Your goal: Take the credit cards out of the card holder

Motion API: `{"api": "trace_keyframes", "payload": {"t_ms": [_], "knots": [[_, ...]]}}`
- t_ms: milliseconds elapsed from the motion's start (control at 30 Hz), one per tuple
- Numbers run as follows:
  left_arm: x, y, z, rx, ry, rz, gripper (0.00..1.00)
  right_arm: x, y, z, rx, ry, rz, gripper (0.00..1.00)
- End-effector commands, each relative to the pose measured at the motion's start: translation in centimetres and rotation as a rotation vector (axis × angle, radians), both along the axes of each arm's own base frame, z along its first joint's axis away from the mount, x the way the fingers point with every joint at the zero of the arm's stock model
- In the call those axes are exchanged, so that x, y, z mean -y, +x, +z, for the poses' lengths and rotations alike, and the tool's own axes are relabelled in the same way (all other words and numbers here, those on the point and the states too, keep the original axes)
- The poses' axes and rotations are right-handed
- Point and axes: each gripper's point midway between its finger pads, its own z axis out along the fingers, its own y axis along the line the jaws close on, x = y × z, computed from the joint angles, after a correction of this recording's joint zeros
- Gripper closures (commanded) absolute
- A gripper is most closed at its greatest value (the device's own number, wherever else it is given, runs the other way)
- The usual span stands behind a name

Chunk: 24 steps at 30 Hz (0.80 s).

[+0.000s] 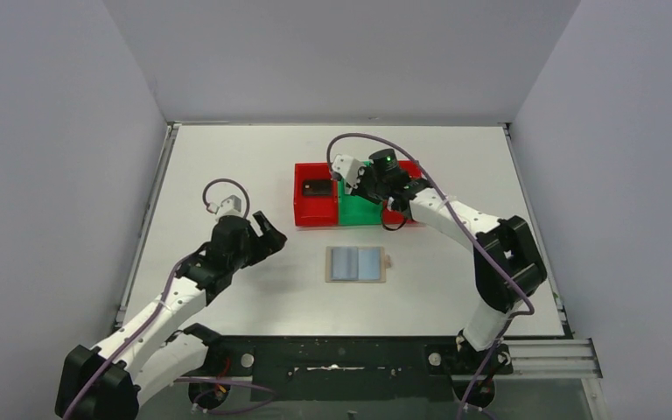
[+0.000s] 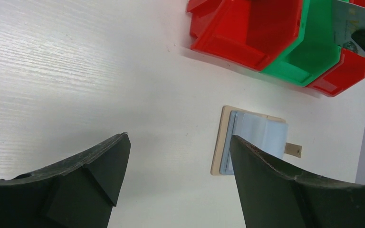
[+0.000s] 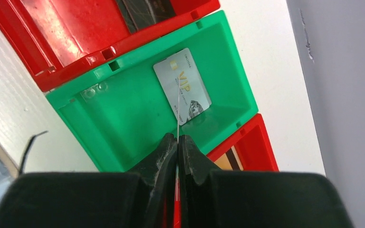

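Observation:
My right gripper still holds the silver-grey card (image 2: 349, 23) above the green bin, so it needs to move down over the VIP card next, shift slightly toward the dark card's bin, and release.
The card holder (image 1: 357, 263) lies open and flat on the table, light blue lining up, with its tab (image 2: 293, 150) to the right. My right gripper (image 3: 177, 137) is shut on a thin silver-grey credit card (image 2: 349, 23) over the green bin (image 1: 359, 214). The right wrist view shows that card only as an edge line (image 3: 177, 130). Below it a silver card marked VIP (image 3: 183, 85) lies in the green bin. My left gripper (image 1: 271, 229) hangs open and empty, left of the holder and apart from it.
A dark card (image 1: 318, 187) lies in the left red bin (image 1: 302, 210). A gold-brown card (image 3: 229, 160) shows in the right red bin (image 1: 416, 164). The three bins stand side by side behind the holder. Grey walls close in the table.

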Motion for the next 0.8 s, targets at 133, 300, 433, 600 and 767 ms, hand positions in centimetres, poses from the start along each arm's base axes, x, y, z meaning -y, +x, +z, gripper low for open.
{"api": "trace_keyframes", "payload": {"t_ms": [133,300,433,600,767], "knots": [[-0.6,0.3,0.9,0.040,0.004,0.009,0.22,-0.3,3.4,-0.1,0.060,-0.160,0.122,1.00],[-0.7,0.2,0.7,0.034,0.003,0.011,0.22,-0.3,4.8,-1.8,0.058,-0.227,0.136,1.00],[-0.8,0.1,0.6,0.032,0.003,0.011,0.22,0.0,5.6,-3.0,0.060,-0.280,0.144,0.97],[-1.0,0.2,0.4,0.028,0.009,0.006,0.22,-0.2,7.2,-3.8,0.100,-0.304,0.157,0.95],[-1.1,0.2,0.4,0.024,0.013,0.006,0.22,-0.4,8.2,-4.3,0.109,-0.335,0.165,0.93]]}}
